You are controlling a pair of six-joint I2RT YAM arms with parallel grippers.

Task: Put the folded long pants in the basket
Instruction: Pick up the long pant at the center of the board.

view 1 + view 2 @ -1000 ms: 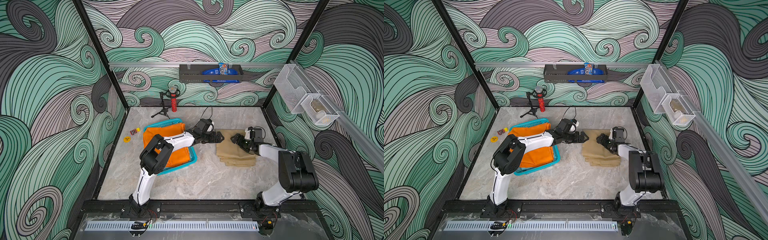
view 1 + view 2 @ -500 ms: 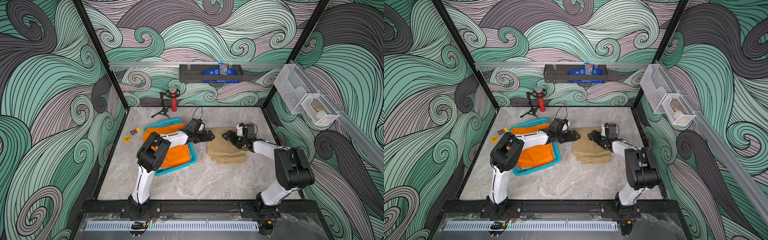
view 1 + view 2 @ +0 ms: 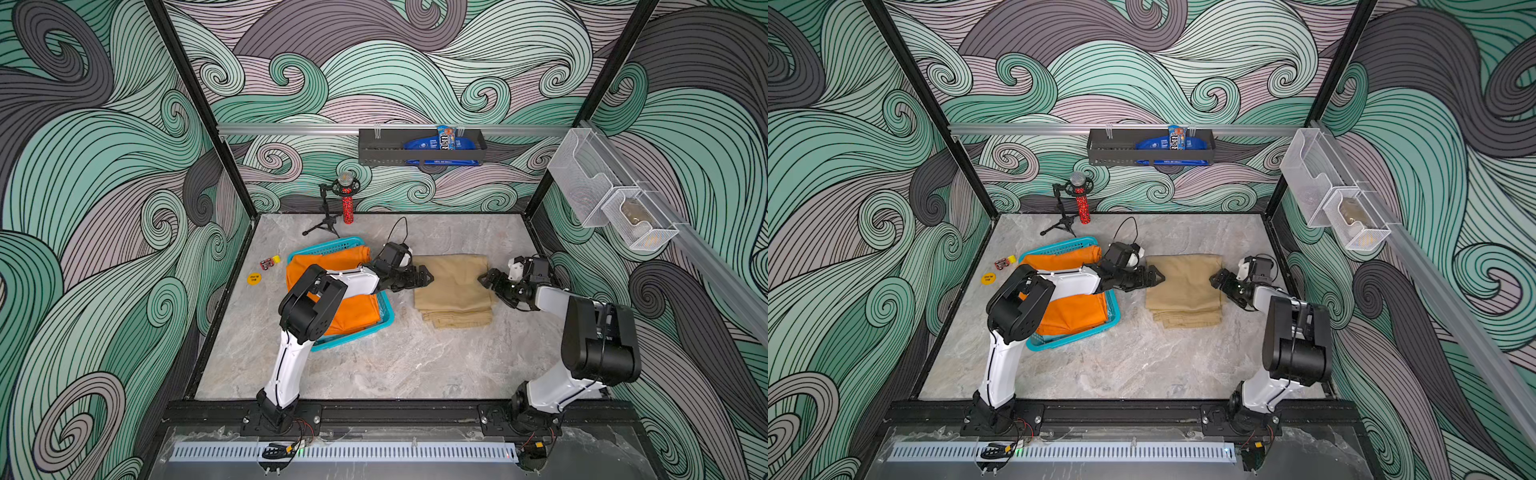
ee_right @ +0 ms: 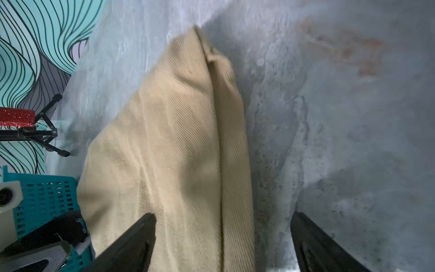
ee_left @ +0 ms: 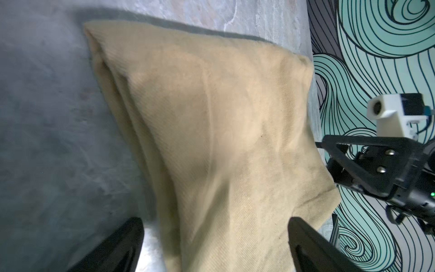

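My left gripper pushes down next, toward my right gripper, onto the khaki cloth's edge by the basket (image 5: 174,254), since that edge lies below its spread fingers.
The khaki folded long pants (image 3: 453,286) (image 3: 1183,286) lie flat on the marble table, right of the basket. The turquoise basket (image 3: 388,316) (image 3: 1067,245) holds orange folded pants (image 3: 357,309) (image 3: 1075,311), partly hidden under my left arm. My left gripper (image 3: 426,276) (image 3: 1156,276) is open at the khaki pants' left edge. In the left wrist view the cloth (image 5: 211,129) lies between its spread fingers (image 5: 122,245). My right gripper (image 3: 488,280) (image 3: 1217,280) is open at the right edge. One finger (image 4: 131,242) is over the cloth (image 4: 176,141), and the second is over bare table.
A microphone on a small tripod (image 3: 345,203) stands at the back. A yellow disc (image 3: 254,278) and a small red and yellow toy (image 3: 270,262) lie left of the basket. A dark wall rack (image 3: 422,145) and white mesh bins (image 3: 611,203) hang on the walls.
The khaki pants have slid a little to the left, toward the basket. My right gripper went left with them, then drew back to their right edge. My left gripper backed off slightly.
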